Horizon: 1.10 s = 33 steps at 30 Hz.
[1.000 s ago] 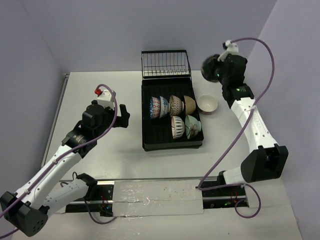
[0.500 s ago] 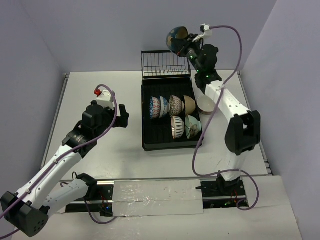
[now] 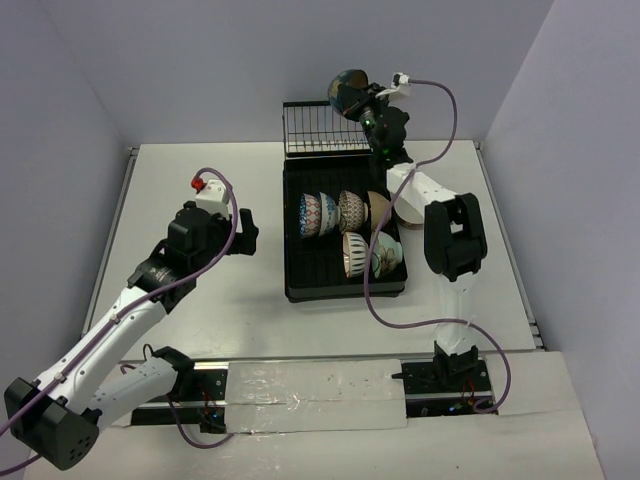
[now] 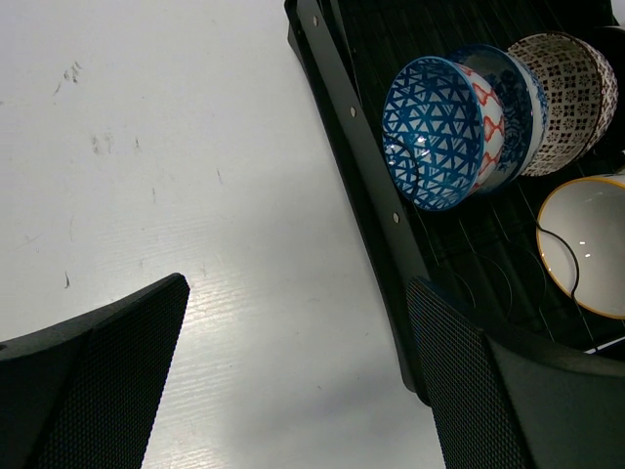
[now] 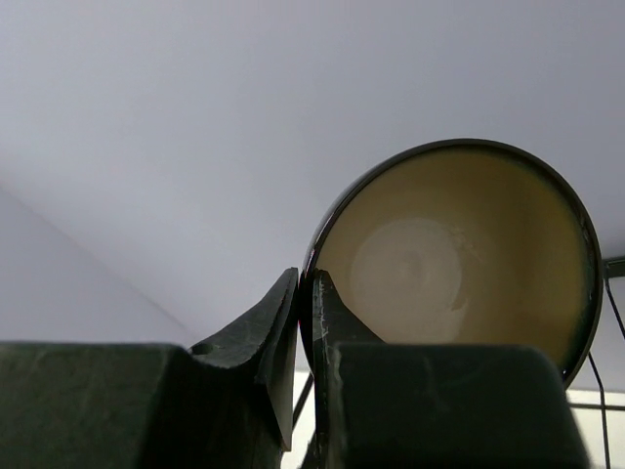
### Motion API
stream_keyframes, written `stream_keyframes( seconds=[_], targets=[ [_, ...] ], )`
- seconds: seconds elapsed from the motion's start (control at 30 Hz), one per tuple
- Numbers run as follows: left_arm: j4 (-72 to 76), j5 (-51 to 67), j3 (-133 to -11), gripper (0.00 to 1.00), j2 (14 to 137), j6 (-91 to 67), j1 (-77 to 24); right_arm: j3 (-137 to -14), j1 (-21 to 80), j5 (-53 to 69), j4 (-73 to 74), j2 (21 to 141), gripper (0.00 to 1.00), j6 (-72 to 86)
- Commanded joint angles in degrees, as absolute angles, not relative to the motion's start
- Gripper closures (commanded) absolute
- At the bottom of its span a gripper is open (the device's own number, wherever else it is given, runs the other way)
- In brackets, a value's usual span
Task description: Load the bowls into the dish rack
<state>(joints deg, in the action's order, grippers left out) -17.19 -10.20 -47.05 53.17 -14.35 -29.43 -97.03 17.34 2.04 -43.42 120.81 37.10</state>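
Note:
The wire basket [image 3: 332,128] is empty below the held bowl, so my right gripper lowers and turns next, brings the bowl onto the basket's bare wires and releases it.
My right gripper [image 3: 366,101] is shut on the rim of a dark bowl [image 3: 348,89] with a cream inside [image 5: 459,254], held on edge high above the wire basket [image 3: 332,128] at the far end of the black dish rack [image 3: 292,272]. In the right wrist view its fingers [image 5: 283,322] pinch the rim. Several bowls stand on edge in the rack: a blue-white one [image 3: 310,214], a brown-speckled one [image 3: 351,210], a pale green one [image 3: 386,253]. A cream bowl [image 3: 412,208] sits on the table right of the rack. My left gripper [image 3: 245,228] is open and empty, left of the rack.
The left wrist view shows the rack's left rim [image 4: 361,166], the blue-white bowl [image 4: 435,132], the speckled bowl [image 4: 571,88] and a white bowl with a brown rim [image 4: 586,244]. White table lies between my left gripper [image 4: 298,293] and the rack. Walls close the back and sides.
My right arm has swung left with the dark bowl, from right of the rack to above the wire basket. The left arm has not moved.

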Motion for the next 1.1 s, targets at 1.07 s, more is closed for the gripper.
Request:
stream_keyframes(
  seconds=[1.07],
  targets=[
    [-15.7,-9.1,-46.6,0.01,51.9,-13.4,-29.0,-77.7,19.8,-14.1,-68.5,119.8,1.00,56.7]
  ],
)
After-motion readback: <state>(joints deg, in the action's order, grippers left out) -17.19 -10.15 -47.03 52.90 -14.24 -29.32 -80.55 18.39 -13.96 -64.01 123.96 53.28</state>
